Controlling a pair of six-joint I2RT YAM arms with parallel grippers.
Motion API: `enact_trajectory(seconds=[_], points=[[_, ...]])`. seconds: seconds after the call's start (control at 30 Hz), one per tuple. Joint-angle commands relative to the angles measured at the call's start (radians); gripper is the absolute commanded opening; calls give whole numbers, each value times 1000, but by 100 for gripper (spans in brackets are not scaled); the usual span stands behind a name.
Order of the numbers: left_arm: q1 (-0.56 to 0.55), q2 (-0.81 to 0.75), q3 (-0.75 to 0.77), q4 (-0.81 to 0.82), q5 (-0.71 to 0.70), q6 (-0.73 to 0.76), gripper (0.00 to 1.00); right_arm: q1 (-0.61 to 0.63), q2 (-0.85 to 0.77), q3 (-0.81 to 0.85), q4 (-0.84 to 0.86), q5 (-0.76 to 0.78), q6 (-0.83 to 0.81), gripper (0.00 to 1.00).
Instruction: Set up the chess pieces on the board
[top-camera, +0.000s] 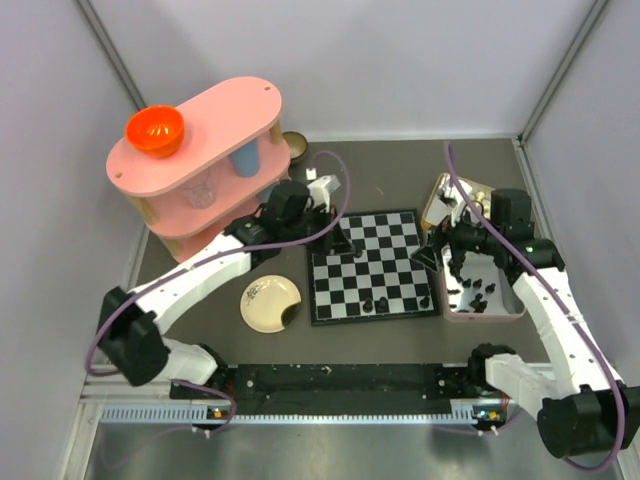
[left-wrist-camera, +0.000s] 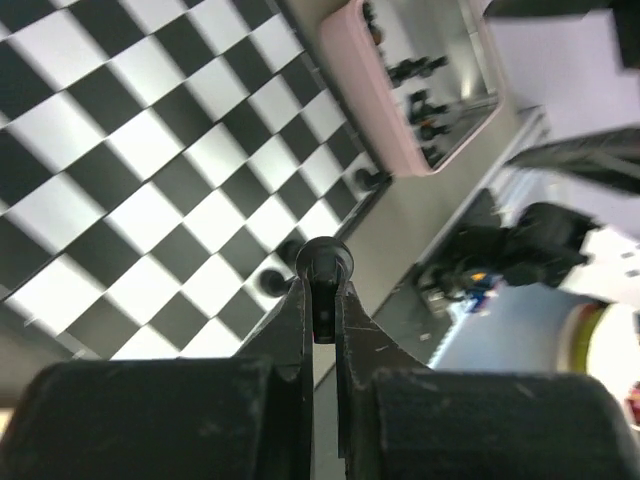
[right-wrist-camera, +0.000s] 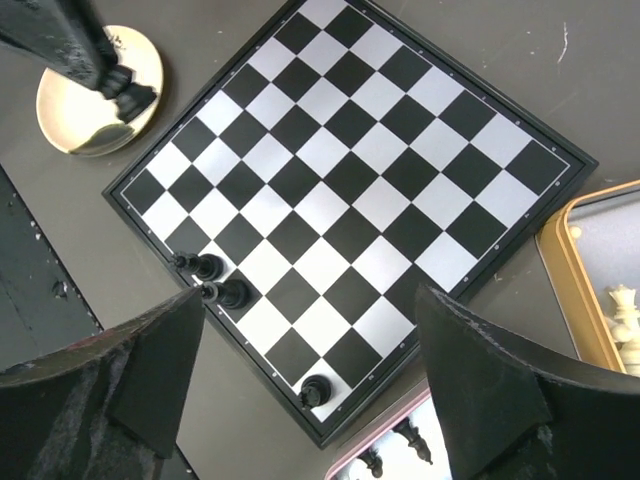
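Observation:
My left gripper needs to move back and down next and let go of the black piece on the board's white near-edge square (top-camera: 338, 311) (left-wrist-camera: 210, 340) beside the corner square by the plate, because that white square is empty.
The board (top-camera: 368, 262) lies mid-table and also shows in the left wrist view (left-wrist-camera: 150, 180) and the right wrist view (right-wrist-camera: 350, 170). Three black chess pieces stand along its near edge (right-wrist-camera: 205, 266) (right-wrist-camera: 230, 293) (right-wrist-camera: 316, 390). My left gripper (top-camera: 343, 240) (left-wrist-camera: 323, 275) is shut on a black chess piece (left-wrist-camera: 323, 262) and holds it above the board's left side. My right gripper (top-camera: 447, 262) (right-wrist-camera: 308, 300) is open and empty, above the board's right edge. Several more black pieces lie in the pink tray (top-camera: 484, 312).
A round cream plate (top-camera: 262, 310) lies left of the board, also in the right wrist view (right-wrist-camera: 60, 115). A gold-rimmed tray (top-camera: 432, 203) with cream-white chessmen (right-wrist-camera: 625, 320) sits at the back right. A pink three-level shelf (top-camera: 215, 115) with an orange bowl (top-camera: 154, 129) stands back left.

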Motion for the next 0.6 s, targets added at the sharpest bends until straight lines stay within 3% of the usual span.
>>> enact_trajectory(seconds=[0.0, 0.03, 0.23, 0.4, 0.57], points=[[-5, -159, -141, -106, -178, 219, 0, -13, -15, 25, 55, 17, 40, 92], [-5, -175, -156, -121, -209, 227, 0, -15, -4, 2, 69, 35, 57, 99], [-48, -198, -186, -287, -353, 157, 0, -18, 46, 5, 43, -46, 55, 99], [-116, -149, -180, -382, -491, 43, 0, -18, 34, -15, 50, -11, 50, 99], [-172, -74, -135, -436, -522, 51, 0, -18, 25, -30, 58, -15, 61, 99]])
